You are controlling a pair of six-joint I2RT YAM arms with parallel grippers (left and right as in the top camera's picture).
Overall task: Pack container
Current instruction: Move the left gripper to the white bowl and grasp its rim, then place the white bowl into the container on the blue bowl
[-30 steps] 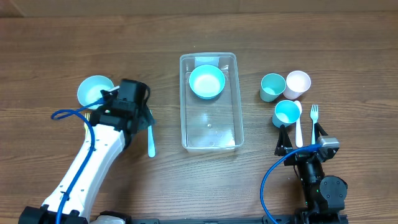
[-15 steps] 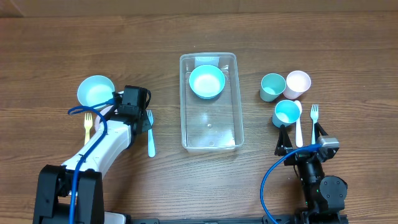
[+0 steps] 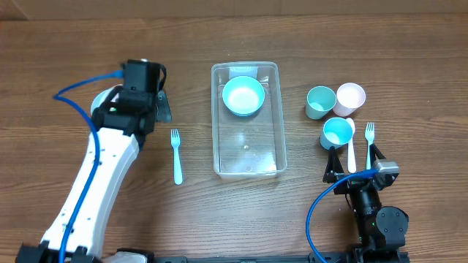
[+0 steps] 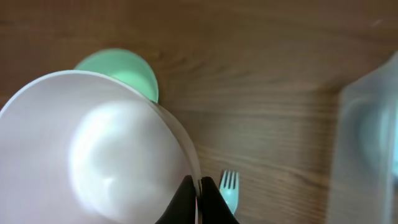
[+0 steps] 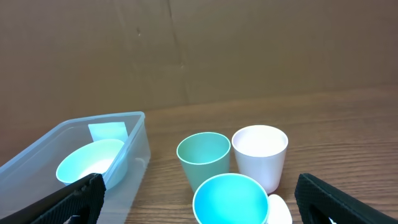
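My left gripper will next move to its right in the overhead view, over the tub's empty light-blue bowl (image 3: 243, 96). Then it will go down and let go of the pale bowl inside.
The container (image 3: 248, 152), a clear rectangular tub, stands mid-table with a light-blue bowl (image 3: 243, 96) at its far end. The right wrist view shows its wall (image 5: 135, 138) and that bowl (image 5: 93, 163) at the left. My left gripper (image 4: 199, 198) is shut on the rim of a second pale bowl (image 4: 99, 155), which fills that view. From above, the left gripper (image 3: 159, 107) and arm cover nearly all of this bowl. A green round shape (image 4: 124, 68) peeks out behind it. My right gripper (image 3: 353, 162) stands open near the front right, holding nothing.
A light-blue fork (image 3: 176, 155) lies left of the tub, its tines (image 4: 229, 185) just beside my left jaws. Right of the tub stand a green cup (image 3: 320, 101), a white cup (image 3: 349, 98) and a blue cup (image 3: 337, 133), with a white spoon (image 3: 351, 148) and a blue fork (image 3: 369, 136).
My left gripper has shut on the pale bowl's rim and the arm has swung toward the far left, covering the bowl. The right arm has not moved.
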